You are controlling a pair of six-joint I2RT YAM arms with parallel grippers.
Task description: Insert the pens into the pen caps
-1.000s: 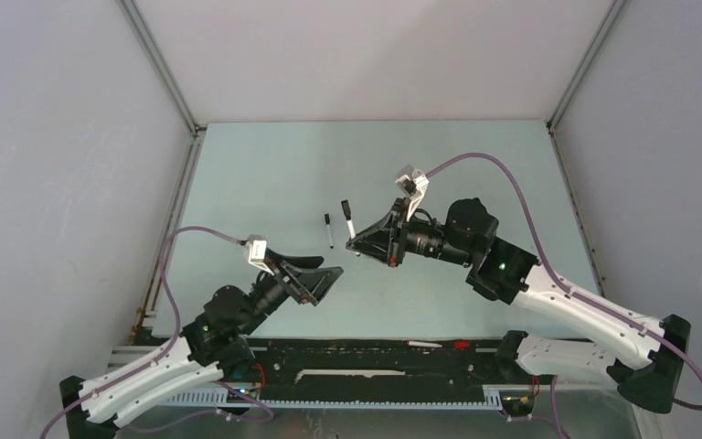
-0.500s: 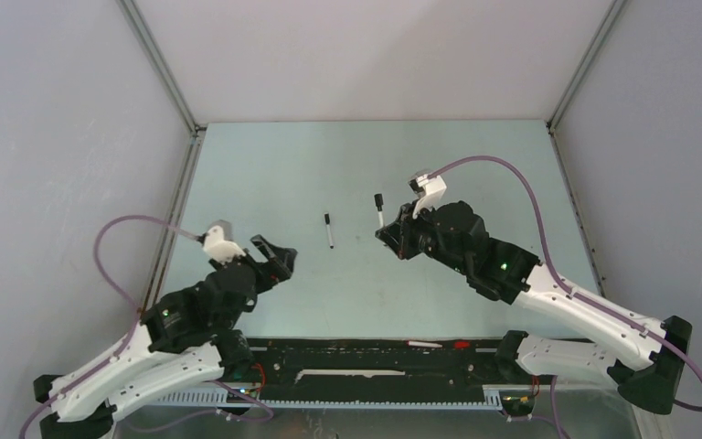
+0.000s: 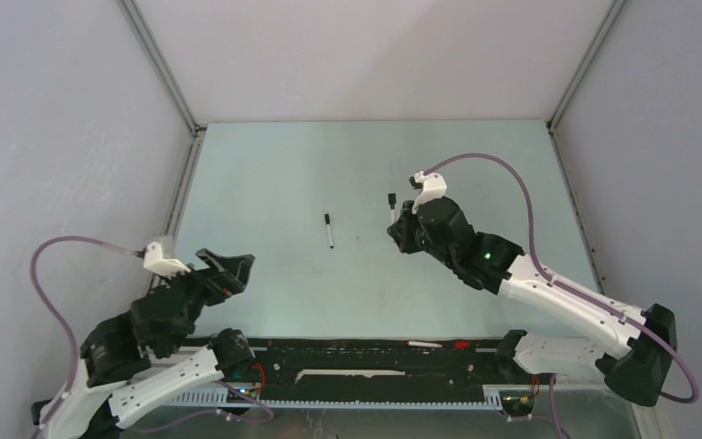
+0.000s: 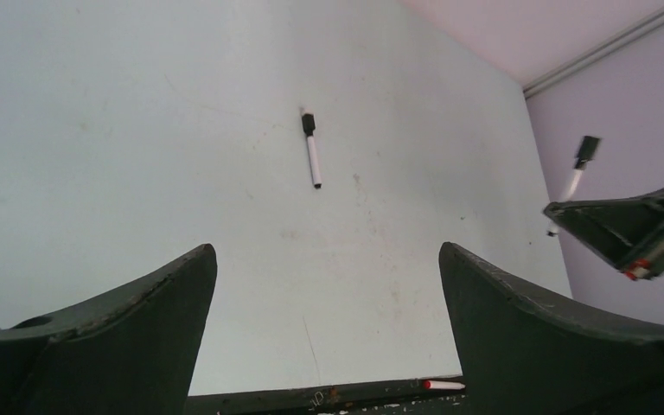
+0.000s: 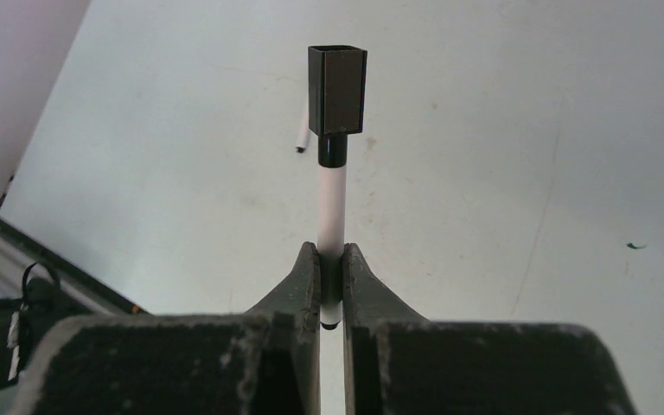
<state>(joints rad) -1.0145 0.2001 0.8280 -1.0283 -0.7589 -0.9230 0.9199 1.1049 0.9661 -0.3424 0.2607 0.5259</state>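
My right gripper has to tilt down and lower first, to bring the capped second pen to the bare tabletop (image 3: 374,235) (image 5: 451,145) beside the lying pen.
One capped pen (image 3: 329,232) lies flat near the table's middle, its pen cap (image 3: 327,219) pointing away; the left wrist view shows this pen (image 4: 313,161) and cap (image 4: 308,124) too. My right gripper (image 3: 398,227) is shut on the lower end of a second white pen (image 5: 332,203), held off the table. That pen's black cap (image 5: 337,90) sits on its far end. The held pen (image 4: 575,177) also shows at the right of the left wrist view. My left gripper (image 4: 327,259) is open and empty, high at the near left (image 3: 228,267), well short of the lying pen.
A black rail (image 3: 375,349) runs along the table's near edge, and a small white stick with a red tip (image 4: 442,385) lies on it. Grey walls and metal frame posts (image 3: 160,69) enclose the table on three sides.
The right gripper has carried its pen down and to the right, away from the lying pen. The left arm has drawn back to the near left, its jaws opening slightly wider.
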